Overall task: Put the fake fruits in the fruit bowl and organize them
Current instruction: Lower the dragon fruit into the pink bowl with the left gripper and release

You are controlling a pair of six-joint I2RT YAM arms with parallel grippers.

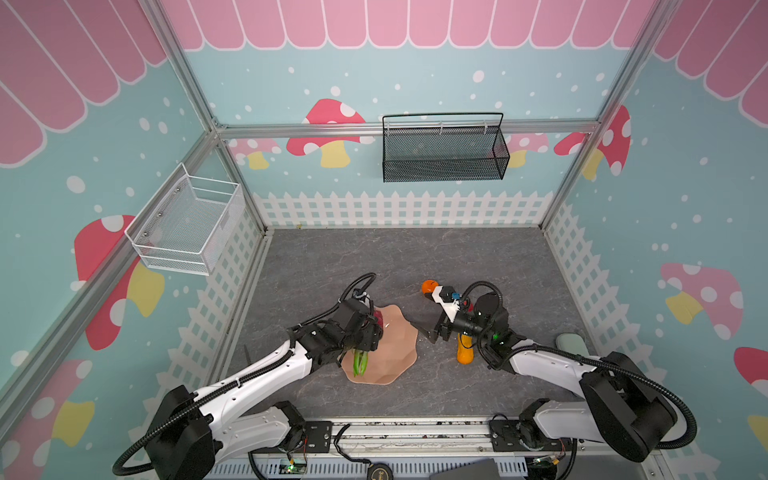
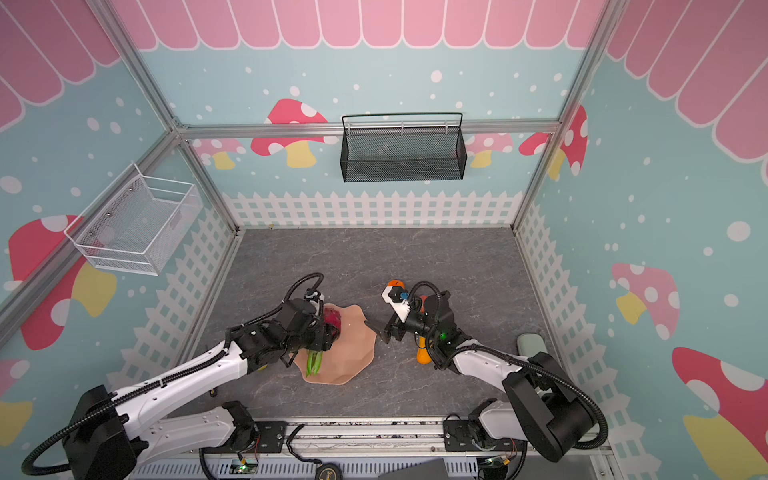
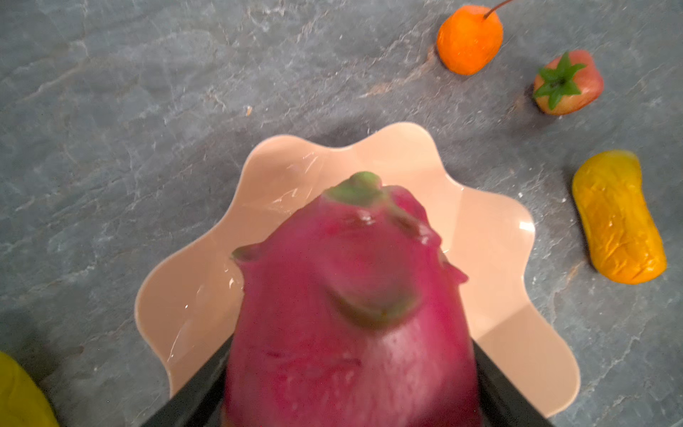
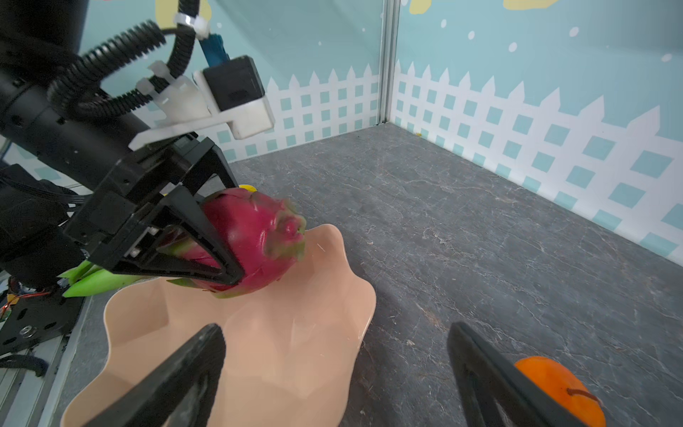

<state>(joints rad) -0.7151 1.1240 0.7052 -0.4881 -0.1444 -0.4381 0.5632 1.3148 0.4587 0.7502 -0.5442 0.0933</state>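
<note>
My left gripper moves down toward the middle of the salmon-pink bowl point(image 1: 395, 349) next and releases the magenta dragon fruit there, because it still hangs above the bowl's bottom.
My left gripper point(image 1: 372, 328) point(image 3: 351, 388) is shut on the magenta dragon fruit point(image 3: 351, 314) point(image 4: 255, 233), one black finger on each side. It holds the fruit just above the salmon-pink fruit bowl point(image 1: 395, 349) point(image 3: 491, 258), over its left part, with the fruit's green tips point(image 1: 359, 363) trailing back. My right gripper point(image 1: 426, 332) point(image 4: 334, 332) is open and empty at the bowl's right rim. On the table right of the bowl lie the orange point(image 1: 429, 286) point(image 3: 469, 39), the strawberry point(image 3: 569, 83) and the orange-yellow gourd shape point(image 1: 464, 353) point(image 3: 619, 218). A yellow oblong point(image 3: 18, 395) lies left of the bowl.
A white wire basket point(image 1: 187, 224) hangs on the left wall and a black mesh basket point(image 1: 444, 149) on the back wall. A pale grey-green object point(image 1: 571, 343) sits by the right wall. Bare grey tabletop point(image 1: 395, 257) stretches behind the bowl.
</note>
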